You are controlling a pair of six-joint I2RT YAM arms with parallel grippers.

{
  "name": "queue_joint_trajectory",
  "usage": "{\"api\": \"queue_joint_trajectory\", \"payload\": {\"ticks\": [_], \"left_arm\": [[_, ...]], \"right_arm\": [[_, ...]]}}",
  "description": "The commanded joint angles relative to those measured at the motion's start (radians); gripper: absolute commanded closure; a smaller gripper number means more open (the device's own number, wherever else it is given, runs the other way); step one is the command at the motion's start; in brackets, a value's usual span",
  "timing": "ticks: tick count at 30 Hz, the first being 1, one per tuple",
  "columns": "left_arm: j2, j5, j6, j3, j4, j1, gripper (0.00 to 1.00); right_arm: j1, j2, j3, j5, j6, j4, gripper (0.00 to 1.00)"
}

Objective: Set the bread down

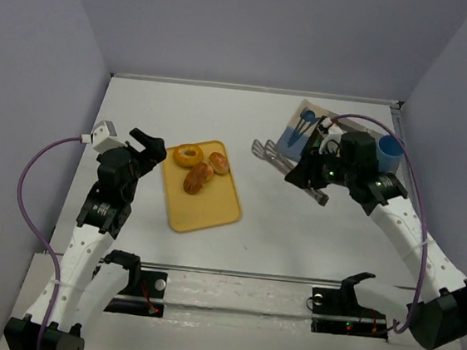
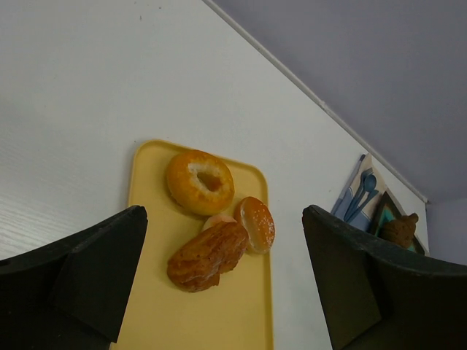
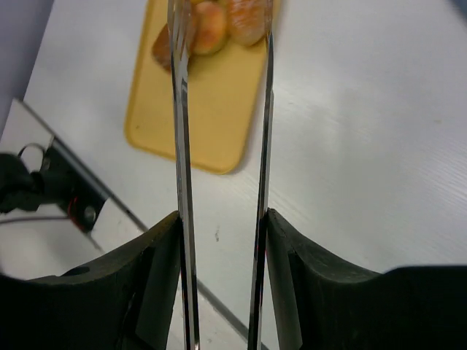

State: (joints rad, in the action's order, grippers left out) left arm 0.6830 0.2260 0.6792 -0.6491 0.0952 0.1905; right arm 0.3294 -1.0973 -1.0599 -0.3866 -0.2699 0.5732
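Observation:
My right gripper moves down and to the left in the top view next, setting the tongs' ends around the brown pastry point(image 1: 195, 179) point(image 3: 162, 49), since their arms stand apart.
A yellow tray point(image 1: 207, 211) lies left of centre and holds a ring-shaped bagel point(image 1: 188, 154), a brown pastry point(image 1: 195, 179) and a small bun point(image 1: 219, 164). My left gripper point(image 1: 149, 145) is open and empty at the tray's left far corner. In the left wrist view the bagel point(image 2: 199, 181), pastry point(image 2: 208, 255) and bun point(image 2: 255, 223) show between its spread fingers point(image 2: 87, 270). My right gripper point(image 1: 309, 173) is shut on metal tongs point(image 1: 269, 154) to the right of the tray. In the right wrist view the tongs' arms point(image 3: 181, 146) stay apart and point at the tray point(image 3: 197, 109).
A blue cup point(image 1: 389, 151) and a mat with blue cutlery point(image 1: 303, 128) stand at the back right behind my right arm. A metal rail point(image 1: 239, 284) runs along the near edge. Walls close the table on three sides.

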Motion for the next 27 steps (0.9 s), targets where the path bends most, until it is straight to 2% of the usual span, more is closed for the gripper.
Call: {"api": "queue_joint_trajectory", "payload": {"ticks": [1, 6, 9, 21, 27], "left_arm": [[-0.002, -0.004, -0.001, -0.001, -0.026, 0.006, 0.01], [-0.005, -0.008, 0.003, 0.002, -0.023, 0.006, 0.01], [-0.005, -0.005, 0.002, 0.003, -0.022, 0.007, 0.01], [0.012, -0.001, 0.002, 0.003, -0.025, 0.007, 0.01], [0.007, -0.004, 0.002, 0.003, -0.023, 0.007, 0.01]], "right_arm": [[0.198, -0.108, -0.020, -0.204, -0.014, -0.226, 0.48], [0.309, -0.350, -0.008, -0.262, -0.072, -0.386, 0.48], [0.341, -0.462, -0.037, -0.256, -0.089, -0.395, 0.48], [0.361, -0.605, -0.046, -0.293, -0.138, -0.496, 0.45], [0.361, -0.658, -0.077, -0.224, -0.195, -0.538, 0.52]]}}
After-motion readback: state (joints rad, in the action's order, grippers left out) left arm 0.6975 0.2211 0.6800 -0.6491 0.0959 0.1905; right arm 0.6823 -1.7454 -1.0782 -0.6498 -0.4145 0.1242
